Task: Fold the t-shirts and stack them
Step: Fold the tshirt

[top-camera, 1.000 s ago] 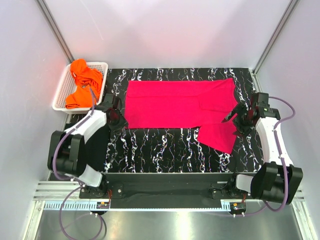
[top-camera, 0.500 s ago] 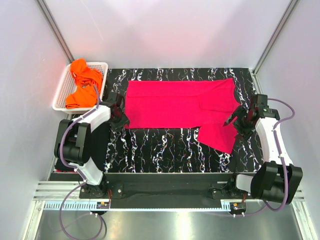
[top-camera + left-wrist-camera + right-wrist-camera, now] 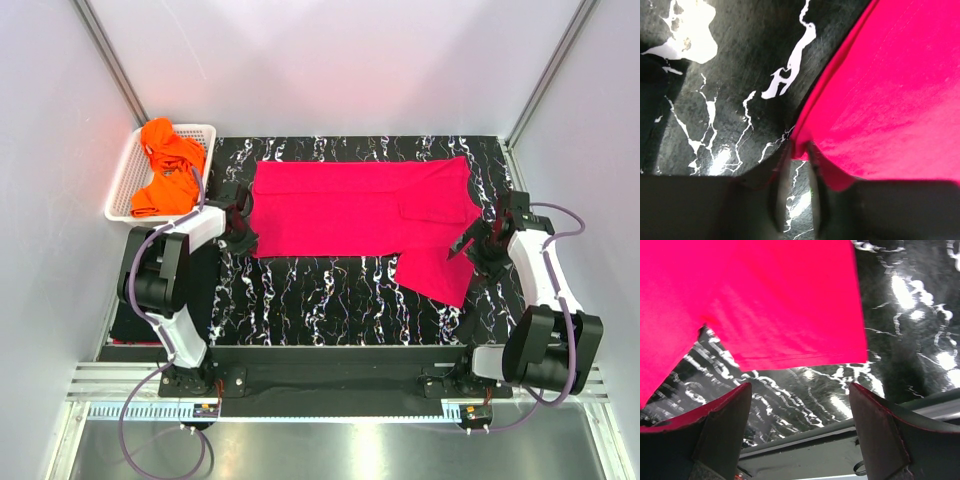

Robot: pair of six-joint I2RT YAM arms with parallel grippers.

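My open right gripper lowers onto the sleeve's outer edge point(image 3: 468, 283) point(image 3: 862, 329) near the sleeve's hem next, since bare mat leaves room for one finger beside the cloth.
A hot pink t-shirt point(image 3: 360, 205) lies spread flat across the black white-veined mat point(image 3: 330, 290), one sleeve pointing toward the near right. My left gripper point(image 3: 243, 237) is at the shirt's near-left corner. In the left wrist view the fingertips point(image 3: 785, 152) pinch that pink corner point(image 3: 801, 145), which is bunched up between them. My right gripper point(image 3: 465, 250) hangs open at the right sleeve. In the right wrist view the sleeve's hem point(image 3: 800, 357) lies just beyond the wide-apart fingers point(image 3: 722, 425), which touch nothing. Orange t-shirts point(image 3: 165, 165) lie heaped in the basket.
The white lattice basket point(image 3: 118, 190) stands off the mat's far-left corner, close behind the left arm. White walls close in the back and both sides. The mat's near edge and the arm-mount rail point(image 3: 330, 355) run along the front.
The left gripper moved right to the shirt's near-left corner and its jaws narrowed onto the cloth. The right gripper shifted slightly nearer along the sleeve and stayed open.
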